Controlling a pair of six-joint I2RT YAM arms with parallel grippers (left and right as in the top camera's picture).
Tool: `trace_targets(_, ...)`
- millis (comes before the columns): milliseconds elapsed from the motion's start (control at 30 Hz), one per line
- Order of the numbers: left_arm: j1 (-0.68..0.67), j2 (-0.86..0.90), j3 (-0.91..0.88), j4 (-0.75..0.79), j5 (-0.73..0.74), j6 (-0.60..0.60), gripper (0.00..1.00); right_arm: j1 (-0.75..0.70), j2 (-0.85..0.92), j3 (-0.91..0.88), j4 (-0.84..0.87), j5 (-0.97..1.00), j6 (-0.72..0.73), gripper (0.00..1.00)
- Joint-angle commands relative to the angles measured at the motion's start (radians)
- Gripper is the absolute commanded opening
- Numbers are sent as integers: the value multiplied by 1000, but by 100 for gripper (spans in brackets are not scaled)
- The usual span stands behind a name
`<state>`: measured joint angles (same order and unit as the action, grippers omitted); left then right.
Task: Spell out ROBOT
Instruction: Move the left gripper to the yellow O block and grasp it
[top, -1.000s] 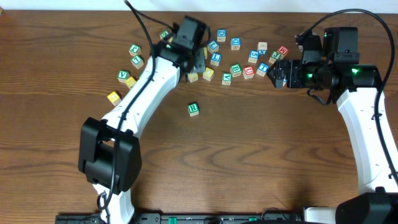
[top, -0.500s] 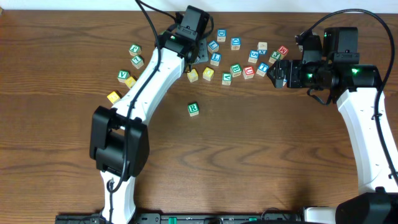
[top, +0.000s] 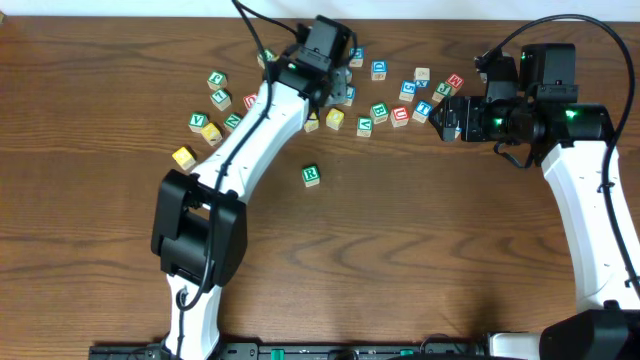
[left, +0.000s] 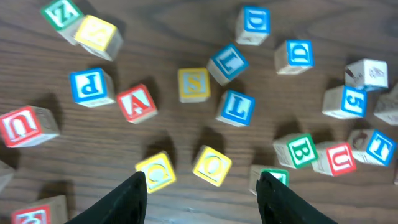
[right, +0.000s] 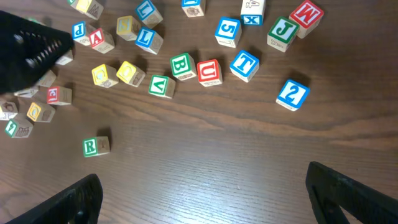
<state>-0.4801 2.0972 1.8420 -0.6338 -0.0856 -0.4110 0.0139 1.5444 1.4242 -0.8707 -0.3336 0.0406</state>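
Note:
The sides of the yellow O block nearer the green blocks sit slanted to my open fingers, so my left gripper should turn while it lowers over that block.
A green R block (top: 311, 175) stands alone in the middle of the table, apart from a cluster of letter blocks at the far side; it also shows in the right wrist view (right: 96, 145). My left gripper (left: 202, 180) is open and empty above the cluster (top: 338, 88). A yellow O block (left: 212, 165) lies just ahead between its fingers, with a second yellow round-letter block (left: 157, 172) by the left finger. A green B block (left: 301, 151) and a blue T block (right: 244, 65) sit further right. My right gripper (right: 202, 186) is open and empty over bare wood (top: 445, 118).
Several other letter blocks lie scattered: a red U (right: 209, 71), a green V (right: 161, 86), a blue 2 (right: 291, 94), a yellow S (left: 193, 84). More blocks sit at the far left (top: 205, 125). The table's far edge (top: 120, 15) is close behind the cluster.
My left arm has swung to the right along the far side, bringing its gripper over the middle of the block cluster. The right arm and the R block have not moved.

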Motion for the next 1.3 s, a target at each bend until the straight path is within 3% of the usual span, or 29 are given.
trace_targets(0, -9, 39, -11, 5, -20, 11, 56, -13, 0, 20, -1, -6, -5, 99)
trace_targets(333, -11, 124, -13, 18, 2, 37, 56, -13, 0, 20, -1, -6, -5, 99)
trace_targets(967, -11, 220, -13, 60, 92, 321, 56, -13, 0, 20, -2, -6, -5, 99)
trace_targets(1267, -10, 232, -13, 99, 97, 329, 56, -13, 0, 20, -1, -6, -5, 99)
